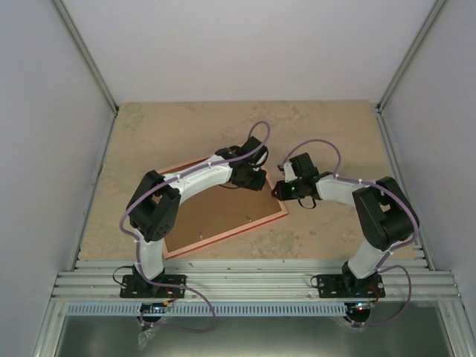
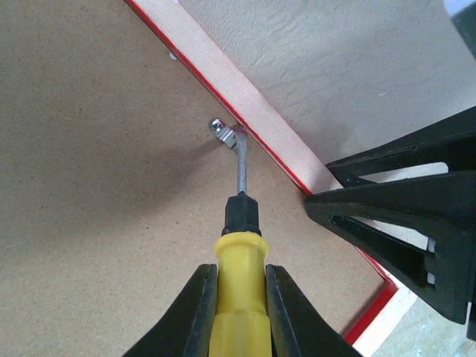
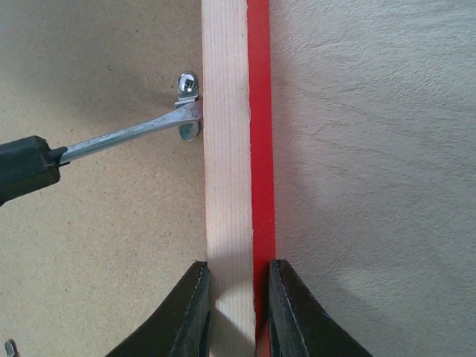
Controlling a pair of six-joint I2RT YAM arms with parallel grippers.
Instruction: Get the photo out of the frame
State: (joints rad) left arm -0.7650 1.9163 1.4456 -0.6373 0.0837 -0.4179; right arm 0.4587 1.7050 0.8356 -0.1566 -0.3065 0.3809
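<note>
I should lift my left gripper off the frame's small metal tab to the left in the top view, then lower it beside the frame, where the table is empty.
The red frame [image 1: 223,216] lies face down on the table, brown backing board up. The photo is hidden under the board. My left gripper [image 1: 249,177] is shut on a yellow-handled screwdriver [image 2: 239,282]. Its metal tip rests on a small metal tab [image 2: 223,130] at the frame's pale rim [image 2: 216,74]. My right gripper [image 1: 284,190] is shut on that rim [image 3: 227,186] close to the same tab [image 3: 190,111], one finger on the board side and one on the red outer edge. The screwdriver shaft [image 3: 119,137] shows in the right wrist view.
The right gripper's black fingers [image 2: 401,216] sit close to the right of the screwdriver. Another metal tab [image 3: 9,346] shows on the board at the bottom left. Beige table [image 1: 327,134] surrounds the frame; white walls enclose the sides.
</note>
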